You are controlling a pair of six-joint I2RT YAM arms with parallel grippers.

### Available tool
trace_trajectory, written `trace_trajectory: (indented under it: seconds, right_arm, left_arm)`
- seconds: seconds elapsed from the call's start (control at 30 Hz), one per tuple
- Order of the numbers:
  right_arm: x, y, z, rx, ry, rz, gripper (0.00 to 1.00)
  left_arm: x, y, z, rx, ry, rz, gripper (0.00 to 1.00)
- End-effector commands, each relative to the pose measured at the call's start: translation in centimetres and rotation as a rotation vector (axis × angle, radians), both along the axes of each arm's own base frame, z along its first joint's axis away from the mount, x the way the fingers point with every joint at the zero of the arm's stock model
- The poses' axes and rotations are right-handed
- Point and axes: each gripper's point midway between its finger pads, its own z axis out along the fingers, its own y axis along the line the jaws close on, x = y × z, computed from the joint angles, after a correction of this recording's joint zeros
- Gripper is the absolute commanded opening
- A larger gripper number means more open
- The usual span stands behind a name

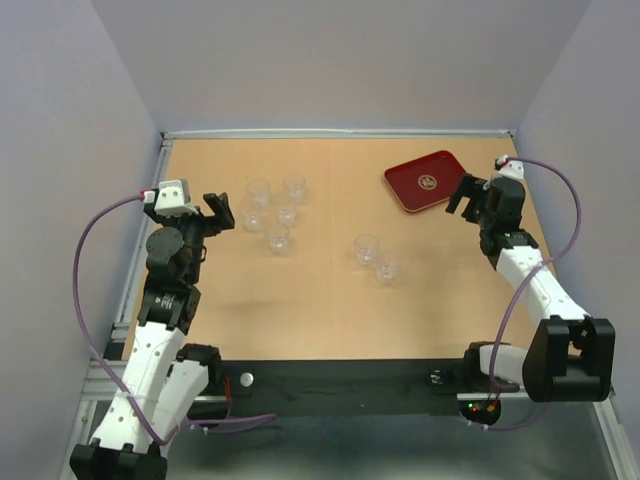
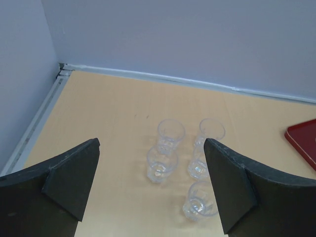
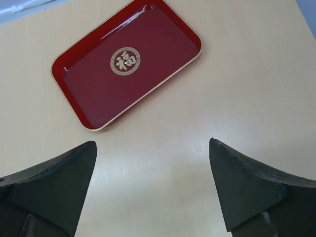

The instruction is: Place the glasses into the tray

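Observation:
My right gripper moves back, across and down onto the nearer middle glass's rim [image 1: 396, 265] next, as that lies below the gripper, to its left in the top view.
Several clear glasses [image 1: 277, 238] stand in a cluster on the left half of the wooden table, and two more glasses [image 1: 367, 248] stand near the middle. The dark-red tray [image 1: 425, 180] with a pale emblem lies empty at the back right. My left gripper [image 1: 222, 212] is open and empty, just left of the cluster. The left wrist view shows the cluster [image 2: 161, 165] ahead between its open fingers [image 2: 74, 177]. My right gripper [image 1: 470, 195] is open and empty, just right of the tray. The right wrist view shows the tray [image 3: 126, 61] ahead of my gripper [image 3: 153, 144].
Pale walls close the table on the left, back and right, with a metal rail [image 1: 150, 200] along the left edge. A black bar [image 1: 340, 385] with the arm bases runs along the near edge. The tray's corner [image 2: 303, 140] shows at the right in the left wrist view.

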Motion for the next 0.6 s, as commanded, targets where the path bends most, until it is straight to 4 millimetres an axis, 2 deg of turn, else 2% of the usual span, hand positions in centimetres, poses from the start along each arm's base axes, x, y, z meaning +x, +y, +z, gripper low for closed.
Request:
trace_trajectory:
  seconds: [0.0, 0.07, 0.13, 0.17, 0.2, 0.3, 0.43, 0.57]
  right_arm:
    - [1.0, 0.6, 3.8, -0.051, -0.100, 0.071, 1.00]
    - [1.1, 1.8, 3.9, -0.077, -0.102, 0.171, 1.00]
    - [0.7, 5.5, 3.7, -0.105, -0.108, 0.437, 1.00]
    - [0.6, 5.5, 3.4, -0.122, -0.095, 0.446, 1.00]
    - [0.3, 6.6, 3.4, -0.110, -0.093, 0.514, 1.00]
    - [-0.3, 8.2, 2.8, -0.132, -0.060, 0.642, 1.00]
    - [-2.4, 9.6, 1.6, -0.182, 0.047, 0.829, 1.00]
    - [-4.6, 11.6, -0.2, -0.072, 0.115, 0.955, 1.00]
  left_arm:
    - [-0.5, -0.2, 2.3, -0.010, -0.066, -0.017, 0.99]
    - [-0.5, -0.3, 2.3, -0.011, -0.068, -0.020, 0.99]
    - [-0.4, -0.5, 2.3, -0.013, -0.066, -0.029, 0.99]
    - [-0.4, -0.6, 2.3, -0.013, -0.066, -0.034, 0.99]
    - [-0.5, -0.6, 2.4, -0.015, -0.071, -0.037, 0.99]
    - [-0.6, -0.7, 2.7, -0.020, -0.077, -0.042, 0.99]
    - [-0.5, -0.9, 2.5, -0.022, -0.077, -0.053, 0.99]
    - [-0.5, -1.2, 2.6, -0.020, -0.074, -0.071, 0.99]
